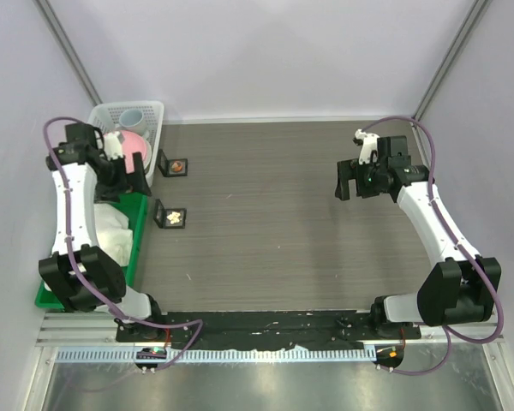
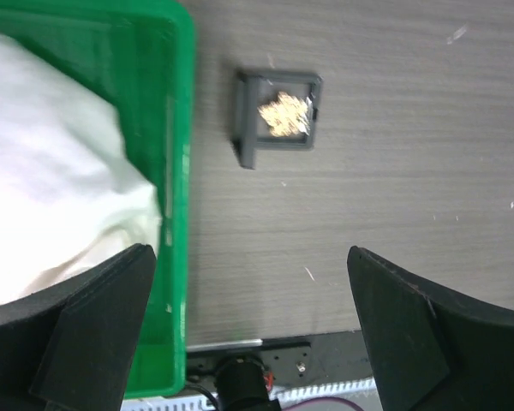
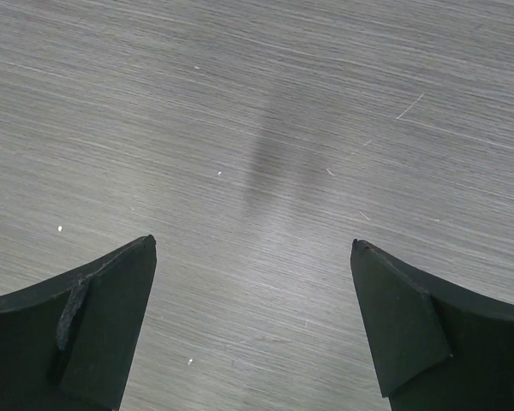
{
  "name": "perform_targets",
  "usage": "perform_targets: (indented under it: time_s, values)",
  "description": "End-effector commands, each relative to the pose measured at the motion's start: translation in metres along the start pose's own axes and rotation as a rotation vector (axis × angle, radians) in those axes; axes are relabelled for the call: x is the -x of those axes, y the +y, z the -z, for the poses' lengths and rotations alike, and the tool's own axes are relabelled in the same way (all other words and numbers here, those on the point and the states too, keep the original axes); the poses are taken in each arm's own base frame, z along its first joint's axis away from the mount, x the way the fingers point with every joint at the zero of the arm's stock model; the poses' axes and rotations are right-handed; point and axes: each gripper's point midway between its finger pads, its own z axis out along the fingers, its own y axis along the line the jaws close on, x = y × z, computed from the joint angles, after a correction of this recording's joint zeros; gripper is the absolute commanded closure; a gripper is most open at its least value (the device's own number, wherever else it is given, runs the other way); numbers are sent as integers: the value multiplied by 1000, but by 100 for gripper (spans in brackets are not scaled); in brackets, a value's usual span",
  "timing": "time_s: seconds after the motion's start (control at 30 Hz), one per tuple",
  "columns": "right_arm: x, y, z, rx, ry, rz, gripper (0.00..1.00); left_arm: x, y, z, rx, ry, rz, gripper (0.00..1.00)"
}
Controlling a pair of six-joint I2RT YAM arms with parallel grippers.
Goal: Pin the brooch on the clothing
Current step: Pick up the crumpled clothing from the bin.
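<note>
My left gripper should move back and down onto the crumpled clothing [image 2: 73, 158], which is below it and closer to the base, because the open bin [image 2: 178, 128] leaves the folds of the clothing bare.
The clothing [image 2: 51, 171] is a crumpled white cloth lying in a green bin [image 2: 178, 128]; it also shows as the clothing [image 1: 111, 227] in the top view. A gold brooch [image 2: 283, 114] sits in a small dark frame box on the table just right of the bin, the same gold brooch [image 1: 172, 217] from above. A second box farther back holds an orange-red brooch [image 1: 179, 167]. My left gripper [image 1: 128, 180] hovers over the bin's right edge, open and empty [image 2: 250, 257]. My right gripper [image 1: 357, 187] hangs open over bare table at the right [image 3: 253, 244], holding nothing.
A white mesh basket [image 1: 150, 111] with a pink and a grey item stands at the back left, behind the green bin [image 1: 137, 231]. Grey walls close in the table on three sides. A black strip and a metal rail [image 1: 265, 330] run along the near edge.
</note>
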Motion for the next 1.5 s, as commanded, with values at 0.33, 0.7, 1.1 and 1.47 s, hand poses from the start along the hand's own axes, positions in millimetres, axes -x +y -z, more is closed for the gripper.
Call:
perform_targets:
  time_s: [0.33,0.7,1.1,1.47]
  values:
    - [15,20,-4,53,-3,66,0,-1,81,70,12,43,-245,0]
    - [8,29,-14,82,46,91,0,-62,156,35,33,292,-492,0]
    - [-2,21,-20,49,107,121,0,-117,194,-58,45,432,-514,0]
    - [-3,7,-18,-17,141,164,0,-115,194,-93,7,401,-391,73]
